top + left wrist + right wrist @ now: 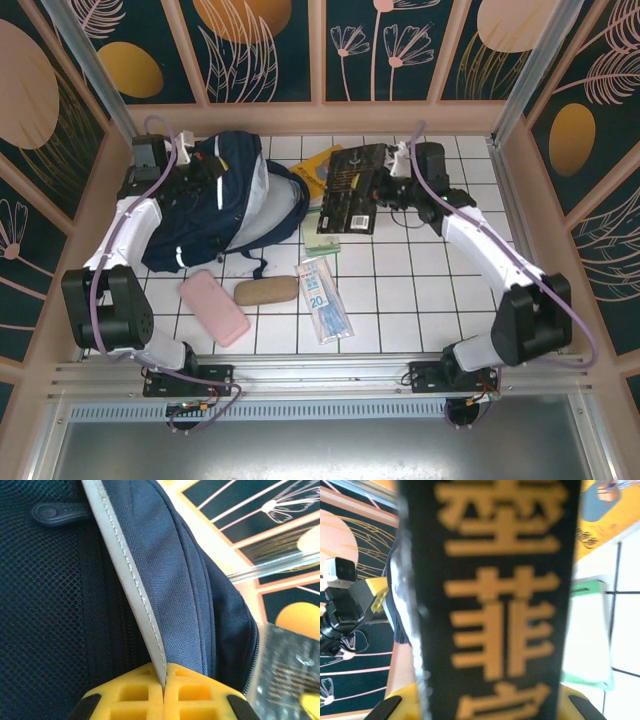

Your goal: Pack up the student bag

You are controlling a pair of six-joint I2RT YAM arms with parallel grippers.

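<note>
Next, my right gripper carries the black book toward the navy student bag and down into the bag's pale-lined opening (270, 208) to release it, since that opening gapes toward the book.
The navy student bag (222, 205) lies at the back left, its mouth open toward the right with a pale lining showing. My left gripper (196, 166) is shut on the bag's grey reflective stripe (131, 580), which runs down between the yellow pads (131, 696). My right gripper (392, 172) holds a black book with gold characters (352, 186) just right of the bag's opening; the same black book (495, 595) stands up close between its yellow fingers (395, 705).
On the tiles in front of the bag lie a pink case (214, 307), a tan pouch (266, 290) and a clear packet of pens (325, 299). A green notebook (322, 232) and a yellow book (318, 168) sit beside the bag's mouth. Walls close in at the back, left and right.
</note>
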